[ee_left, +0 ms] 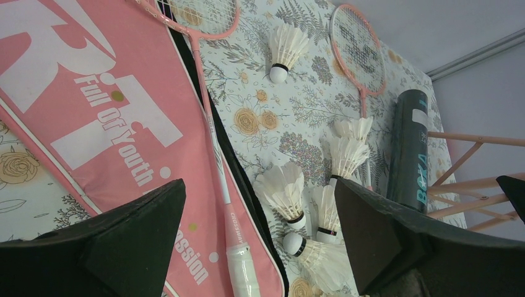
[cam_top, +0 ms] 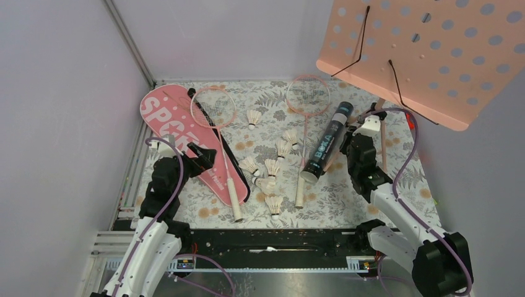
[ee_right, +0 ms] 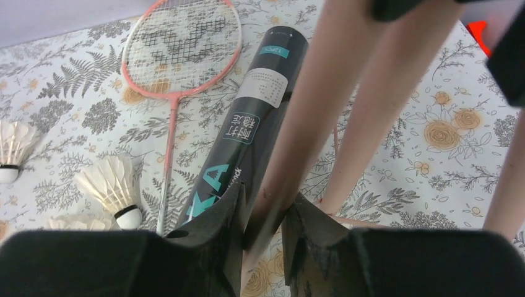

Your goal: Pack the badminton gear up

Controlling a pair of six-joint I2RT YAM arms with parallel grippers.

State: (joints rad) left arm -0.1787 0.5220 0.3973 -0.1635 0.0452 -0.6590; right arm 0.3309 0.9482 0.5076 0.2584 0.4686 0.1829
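Note:
The right gripper moves the pink leg it holds to the right in the top view next and releases it on open mat [cam_top: 399, 133], clear of the tube [cam_top: 328, 148].
The pink "SPORT" cover [cam_top: 167, 124] lies at the left, one pink racket [cam_top: 213, 108] resting on it. The second racket [cam_top: 308, 96] and the black tube [cam_top: 328, 148] lie right of centre, with several white shuttlecocks [cam_top: 269, 167] scattered between the two rackets. My left gripper [cam_top: 201, 158] is open and empty, hovering over the cover [ee_left: 93, 111] beside the racket's shaft [ee_left: 213, 148] and shuttlecocks [ee_left: 286, 185]. My right gripper [ee_right: 266, 201] is shut on a pink leg of the music stand [ee_right: 322, 111], right beside the tube [ee_right: 260, 111].
The pink perforated music stand [cam_top: 427, 55] overhangs the back right corner, and its tripod legs [cam_top: 384, 145] stand on the floral mat right of the tube. Grey walls close in the left, back and right. A black rail [cam_top: 278, 241] runs along the near edge.

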